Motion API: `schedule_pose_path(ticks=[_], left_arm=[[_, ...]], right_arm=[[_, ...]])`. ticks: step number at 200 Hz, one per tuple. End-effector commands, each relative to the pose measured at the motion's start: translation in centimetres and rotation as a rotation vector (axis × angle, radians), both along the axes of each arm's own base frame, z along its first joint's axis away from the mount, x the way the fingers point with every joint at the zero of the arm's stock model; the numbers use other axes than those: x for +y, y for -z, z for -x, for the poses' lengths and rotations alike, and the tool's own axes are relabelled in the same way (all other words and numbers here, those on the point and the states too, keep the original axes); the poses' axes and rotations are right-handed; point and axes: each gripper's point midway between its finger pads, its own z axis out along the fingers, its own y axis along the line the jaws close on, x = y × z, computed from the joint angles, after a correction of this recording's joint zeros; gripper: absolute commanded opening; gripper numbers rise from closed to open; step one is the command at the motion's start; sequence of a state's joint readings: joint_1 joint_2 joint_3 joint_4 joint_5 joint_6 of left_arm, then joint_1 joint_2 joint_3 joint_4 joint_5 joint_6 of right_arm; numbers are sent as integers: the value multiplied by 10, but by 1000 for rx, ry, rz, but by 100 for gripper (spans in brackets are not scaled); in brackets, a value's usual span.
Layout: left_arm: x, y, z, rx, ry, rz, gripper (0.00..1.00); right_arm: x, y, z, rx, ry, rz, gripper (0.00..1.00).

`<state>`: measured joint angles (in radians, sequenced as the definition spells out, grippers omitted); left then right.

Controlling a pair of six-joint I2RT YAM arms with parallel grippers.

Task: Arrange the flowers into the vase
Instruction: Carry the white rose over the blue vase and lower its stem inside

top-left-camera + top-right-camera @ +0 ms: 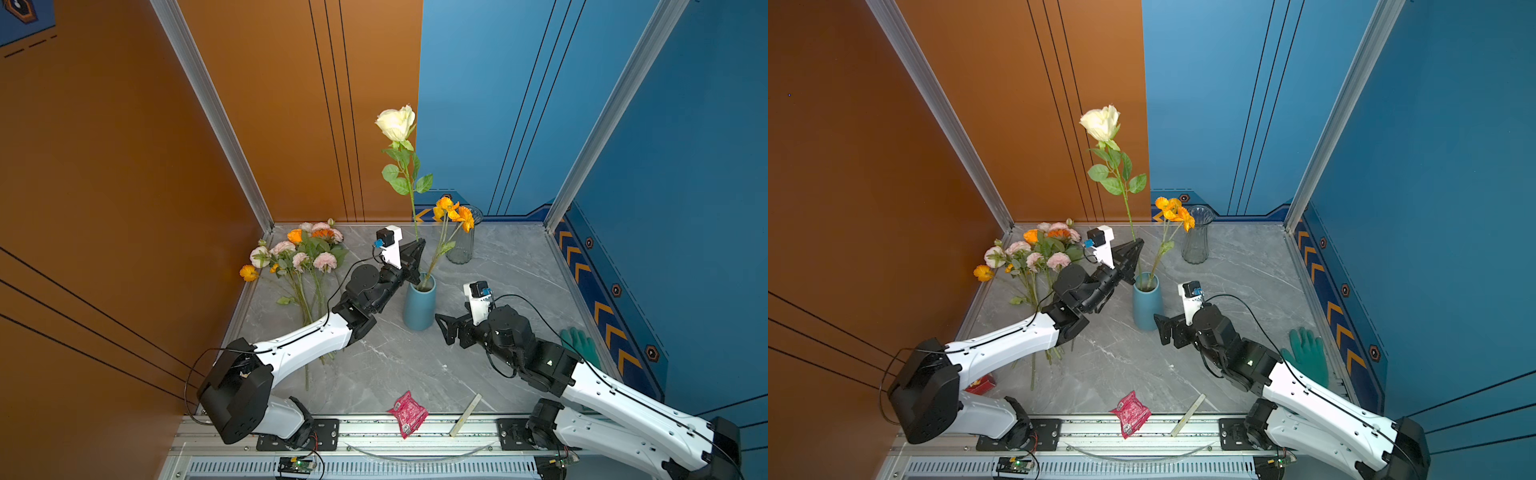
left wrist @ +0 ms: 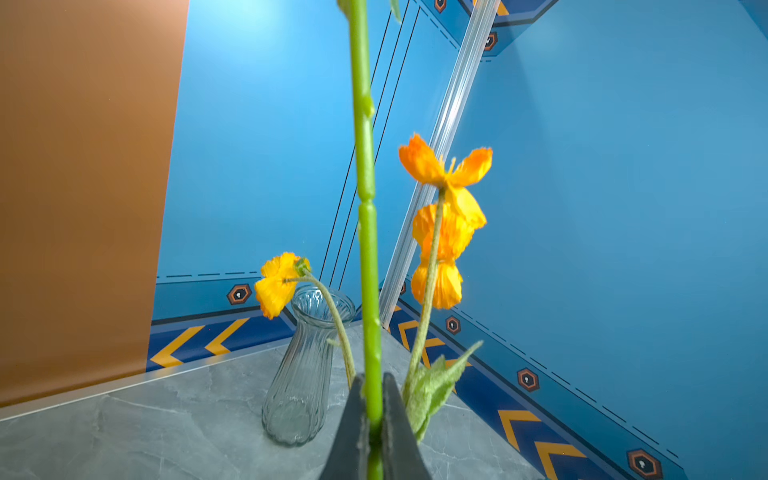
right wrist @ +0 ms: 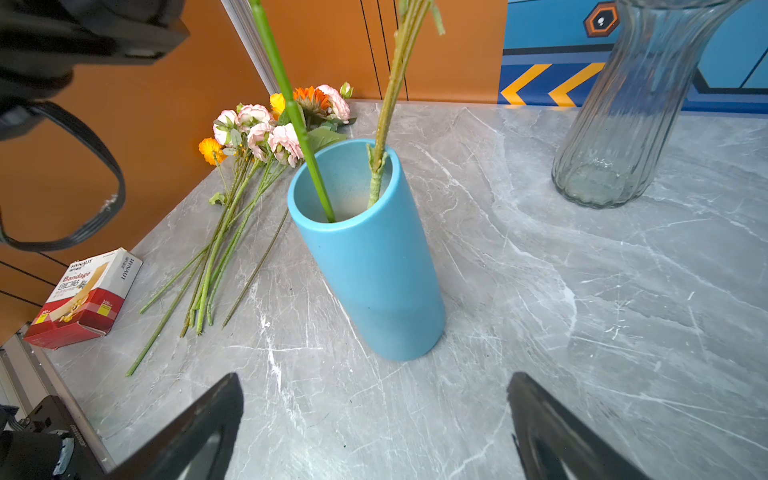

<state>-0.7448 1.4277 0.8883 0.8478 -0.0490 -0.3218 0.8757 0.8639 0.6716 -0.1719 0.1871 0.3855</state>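
Note:
My left gripper lowers the green stem toward the vase's opening point(image 1: 426, 283) next and frees the stem there, because its lower end already reaches inside the vase's rim.
A blue vase point(image 1: 419, 305) point(image 1: 1147, 303) point(image 3: 374, 270) stands mid-table. An orange-bloomed flower point(image 1: 453, 212) point(image 2: 446, 216) stands in it. My left gripper point(image 1: 420, 242) point(image 1: 1140, 242) point(image 2: 372, 380) is shut on the green stem point(image 2: 365, 208) of a cream rose point(image 1: 395, 121) point(image 1: 1101, 121), held upright just above the vase's mouth. The stem's lower end point(image 3: 320, 187) reaches inside the vase. More flowers point(image 1: 303, 253) point(image 3: 257, 133) with pink and orange blooms lie in a bunch at the back left. My right gripper point(image 1: 444, 330) point(image 3: 374, 378) is open and empty, well above the table, in front and to the right of the vase.
A clear glass vase point(image 1: 463, 241) point(image 2: 303, 374) stands empty at the back. A red packet point(image 1: 408, 413) and a wooden stick point(image 1: 465, 415) lie at the front edge. A green glove point(image 1: 579, 345) is at the right, a bandage box point(image 3: 83, 299) at the front left.

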Motion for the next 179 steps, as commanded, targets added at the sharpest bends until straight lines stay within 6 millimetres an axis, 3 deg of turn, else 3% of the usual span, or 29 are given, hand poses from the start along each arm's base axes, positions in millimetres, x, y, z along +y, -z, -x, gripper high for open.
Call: schedule_pose_path(ticks=[1,89,179], left_arm=[[-4,-3,8,-32,20,29,0],[-11,54,17,69,45,-27,10],[-6,72,23,110,24,-36,17]], right_arm=[[5,-1,-3,2,-12,-12,100],[9,7,-3,15,-20,-14,100],[13,10,-1,26,-35,-20,100]])
